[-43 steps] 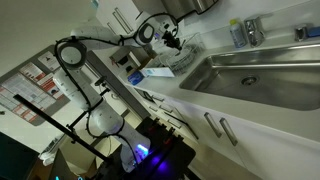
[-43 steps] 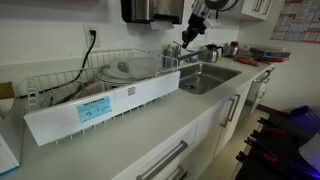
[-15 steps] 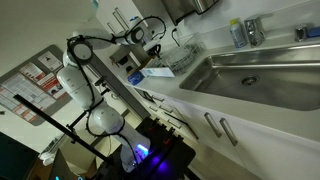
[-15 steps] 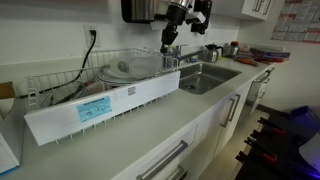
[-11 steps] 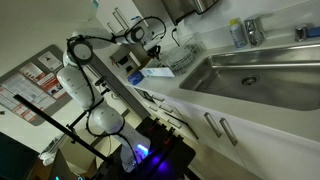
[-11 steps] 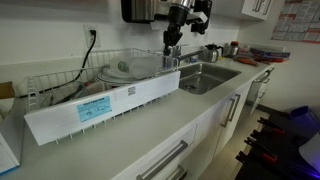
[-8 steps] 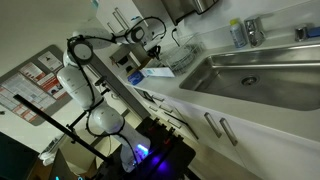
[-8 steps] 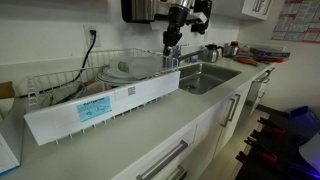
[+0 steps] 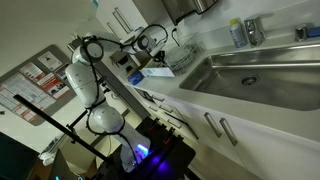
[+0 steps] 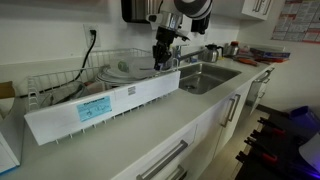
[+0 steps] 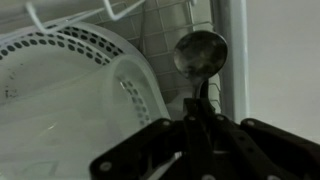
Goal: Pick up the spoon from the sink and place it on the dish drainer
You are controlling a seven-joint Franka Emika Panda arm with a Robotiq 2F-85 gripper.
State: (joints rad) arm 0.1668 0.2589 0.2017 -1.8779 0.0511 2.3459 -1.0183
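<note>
I should open my gripper next over the drainer's wire bottom point(image 10: 90, 75) beside the white colander and let go of the spoon's handle, because the spoon is already low over the drainer.
My gripper point(image 11: 200, 118) is shut on the handle of a metal spoon point(image 11: 200, 52), whose bowl points away from the wrist. It hangs over the wire dish drainer point(image 10: 90, 75), beside a white colander with rows of holes lying in the rack. In both exterior views the gripper point(image 10: 160, 50) point(image 9: 158, 44) is above the drainer's end nearest the sink. The steel sink point(image 9: 255, 68) point(image 10: 205, 76) with its drain lies beside the rack. The drainer point(image 9: 180, 55) is partly hidden behind the arm.
A white tray with a blue-and-white label point(image 10: 95, 108) fronts the drainer. A chrome tap point(image 9: 305, 32) and a bottle point(image 9: 237, 33) stand behind the sink. A steel dispenser point(image 10: 150, 10) hangs above the rack. Cabinet handles point(image 9: 215, 125) line the counter front.
The arm has carried the spoon from above the sink's edge over to the drainer and lowered it toward the rack beside the white colander.
</note>
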